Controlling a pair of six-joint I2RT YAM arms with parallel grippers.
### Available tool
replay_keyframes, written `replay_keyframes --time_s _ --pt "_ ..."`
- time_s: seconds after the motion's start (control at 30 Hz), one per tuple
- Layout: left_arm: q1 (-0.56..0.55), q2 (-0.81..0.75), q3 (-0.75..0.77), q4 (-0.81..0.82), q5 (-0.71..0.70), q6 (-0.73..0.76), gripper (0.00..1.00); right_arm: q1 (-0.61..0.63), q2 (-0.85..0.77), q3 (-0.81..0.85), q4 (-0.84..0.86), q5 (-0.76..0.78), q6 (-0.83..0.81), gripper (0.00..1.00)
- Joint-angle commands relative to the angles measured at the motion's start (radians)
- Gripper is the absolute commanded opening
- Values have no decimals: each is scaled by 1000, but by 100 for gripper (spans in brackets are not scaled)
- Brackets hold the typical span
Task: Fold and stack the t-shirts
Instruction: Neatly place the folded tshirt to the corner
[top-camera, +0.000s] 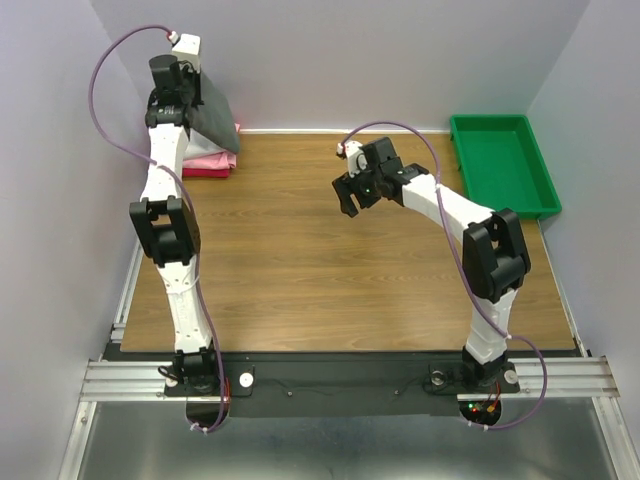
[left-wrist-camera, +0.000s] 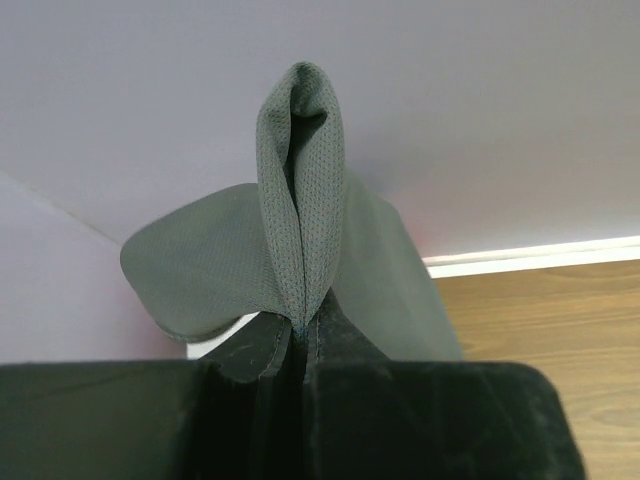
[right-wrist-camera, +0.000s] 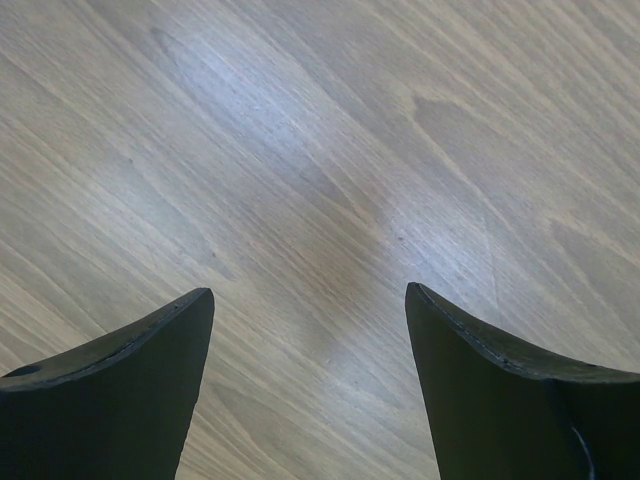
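My left gripper will go down toward the nearby side next and let go of the grey fold, because the fold's lower edge hangs over the pink and red stack.
A dark charcoal grey t-shirt, folded, hangs from my left gripper at the table's back left corner. In the left wrist view the jaws of the left gripper are shut on a pinched fold of that grey cloth, which rises between them. Its lower edge hangs right over a stack of folded pink and red t-shirts on the table. My right gripper hovers over the middle of the table, open. Only bare wood shows between the fingers of the right gripper.
A green plastic tray stands at the back right corner of the wooden table. Grey walls close in the back and both sides, and the left arm stands close to the left wall.
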Motion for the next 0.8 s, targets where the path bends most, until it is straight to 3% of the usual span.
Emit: replay_keyframes --time_s 0.0,0.23,0.77 --pt "39 26 52 75 62 65 0 7 17 56 19 -12 14 83" --pt "83 107 63 90 125 133 0 7 68 88 6 -18 17 82" --pt "140 170 86 153 120 294 0 7 112 96 -6 -18 14 82"
